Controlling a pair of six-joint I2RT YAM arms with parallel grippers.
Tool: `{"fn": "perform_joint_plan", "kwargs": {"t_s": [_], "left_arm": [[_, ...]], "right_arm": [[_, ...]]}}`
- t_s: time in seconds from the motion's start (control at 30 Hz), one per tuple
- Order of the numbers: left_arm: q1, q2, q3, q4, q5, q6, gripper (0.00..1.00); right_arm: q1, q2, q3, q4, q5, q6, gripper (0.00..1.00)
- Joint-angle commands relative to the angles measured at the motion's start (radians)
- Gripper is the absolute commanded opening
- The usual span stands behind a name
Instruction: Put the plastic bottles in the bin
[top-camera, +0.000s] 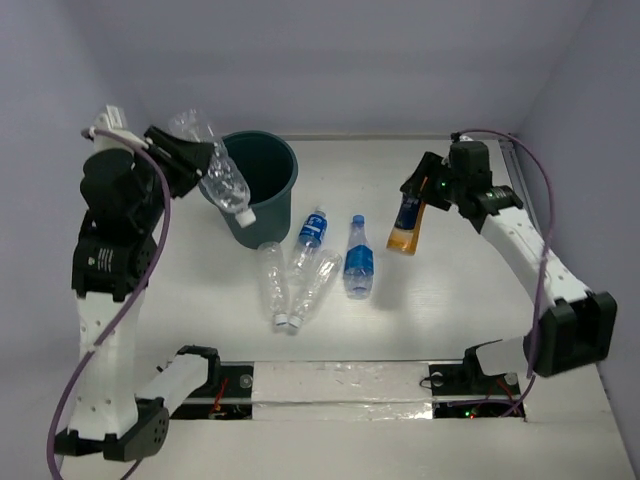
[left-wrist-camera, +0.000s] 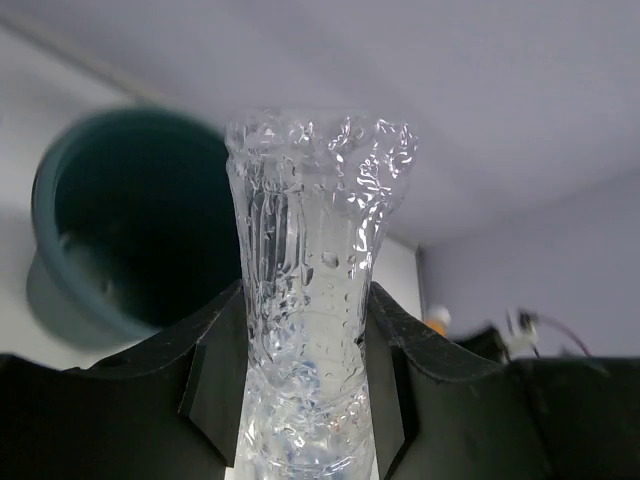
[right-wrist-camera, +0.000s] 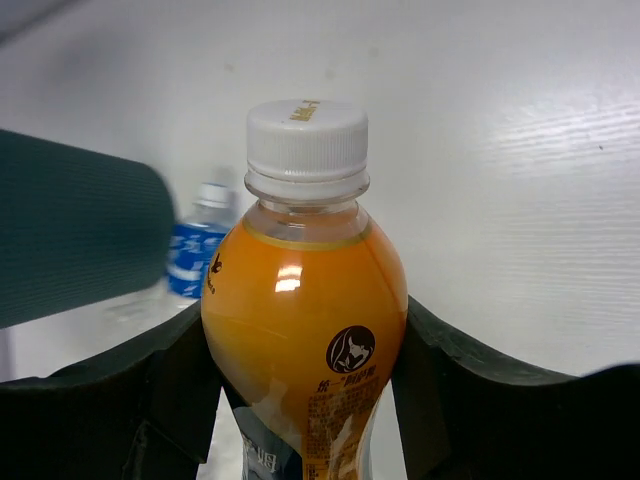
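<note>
I will carry my left gripper outward and over the bin's opening to let go of the clear bottle, because the bottle's white cap still hangs outside the bin's rim.
My left gripper is shut on a clear unlabelled bottle and holds it in the air, tilted, at the left rim of the dark teal bin. In the left wrist view the fingers clamp the crinkled bottle, with the bin behind it on the left. My right gripper is shut on the orange bottle, held above the table to the right; its white cap faces up toward the camera in the right wrist view. Two clear bottles and two blue-labelled bottles lie on the table.
The four loose bottles lie together just in front of the bin. A silver strip runs along the near edge between the arm bases. Walls close off the back and both sides. The bin's blurred side and a blue-labelled bottle show in the right wrist view.
</note>
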Motion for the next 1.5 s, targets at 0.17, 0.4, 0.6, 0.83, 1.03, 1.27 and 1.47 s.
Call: {"fn": "perform_joint_plan", "kwargs": {"t_s": [0.17, 0.4, 0.6, 0.83, 1.03, 1.27, 1.47], "left_arm": [[-0.002, 0.311, 0.181, 0.297, -0.314, 0.049, 0.28], [-0.002, 0.423, 0.075, 0.513, -0.45, 0.133, 0.42], [-0.002, 0.362, 0.043, 0.516, -0.358, 0.15, 0.85], [-0.034, 0.075, -0.185, 0.398, -0.22, 0.117, 0.75], [-0.135, -0.181, -0.501, 0.181, -0.1, 0.061, 0.6], [-0.207, -0.238, -0.786, 0.125, 0.087, -0.014, 0.76], [-0.238, -0.099, -0.859, 0.258, 0.069, -0.005, 0.85]], "right_arm": [[0.08, -0.249, 0.058, 0.039, -0.069, 0.124, 0.59], [0.211, -0.163, 0.27, 0.098, -0.046, 0.219, 0.61], [0.309, 0.059, 0.547, 0.151, 0.005, 0.271, 0.62], [0.404, 0.334, 0.826, 0.243, 0.101, 0.316, 0.64], [0.462, 0.595, 1.15, 0.171, 0.256, 0.238, 0.67], [0.521, 0.768, 1.295, 0.155, 0.324, 0.16, 0.89], [0.521, 0.635, 1.145, 0.198, 0.335, 0.104, 1.0]]}}
